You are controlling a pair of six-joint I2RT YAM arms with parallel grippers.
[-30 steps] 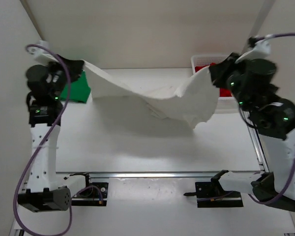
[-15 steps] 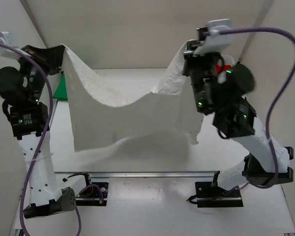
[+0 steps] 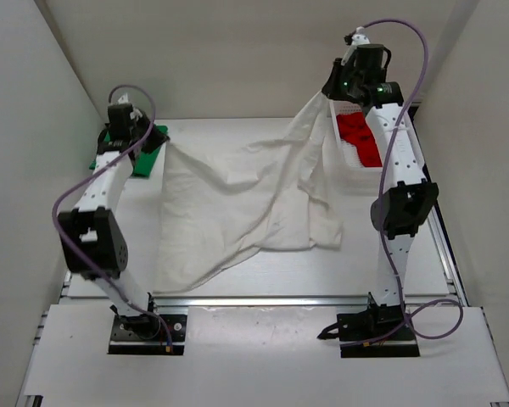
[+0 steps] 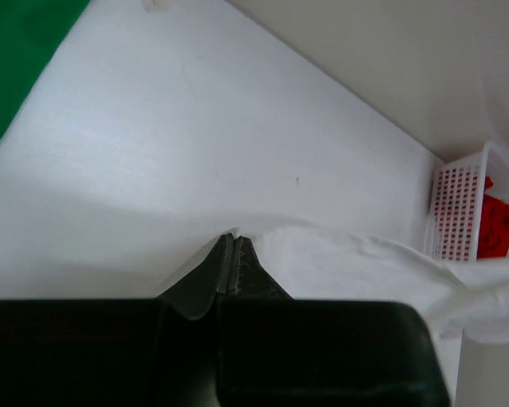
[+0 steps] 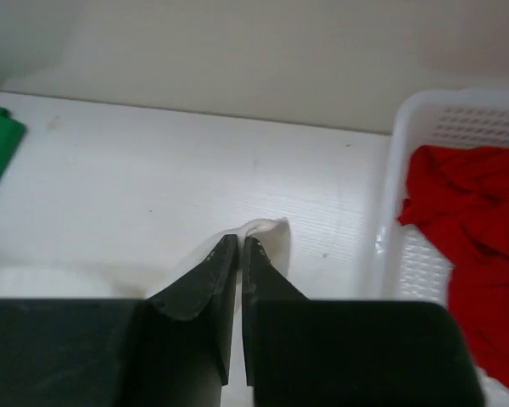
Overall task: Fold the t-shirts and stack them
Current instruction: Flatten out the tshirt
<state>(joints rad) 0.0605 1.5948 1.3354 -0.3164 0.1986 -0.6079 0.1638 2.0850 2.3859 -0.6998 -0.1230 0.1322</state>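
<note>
The white t-shirt [image 3: 237, 199] hangs creased, so the left gripper will next pull its corner back and down and release it on the tabletop short of the green t-shirt.
The white t-shirt [image 3: 237, 199] hangs stretched between both grippers over the back of the table, its lower part trailing on the surface towards the front. At the far left my left gripper [image 3: 159, 139] is shut on one upper corner; its tips [image 4: 233, 242] pinch white cloth [image 4: 356, 263]. My right gripper [image 3: 329, 91] holds the other corner higher up at the far right, jaws [image 5: 240, 244] shut on a fold of white cloth [image 5: 270, 232]. The green t-shirt [image 3: 110, 158] lies folded at the far left. The red t-shirt [image 3: 360, 140] lies crumpled in the basket.
A white mesh basket [image 3: 349, 176] stands at the back right, right beside the right arm's held corner; its wall [image 5: 403, 178] shows in the right wrist view. Walls close in the table behind and on both sides. A metal rail [image 3: 263, 298] runs along the front edge.
Both arms have swung from high and near the camera out to the far side of the table. The white t-shirt went with them and its lower part now lies on the surface.
</note>
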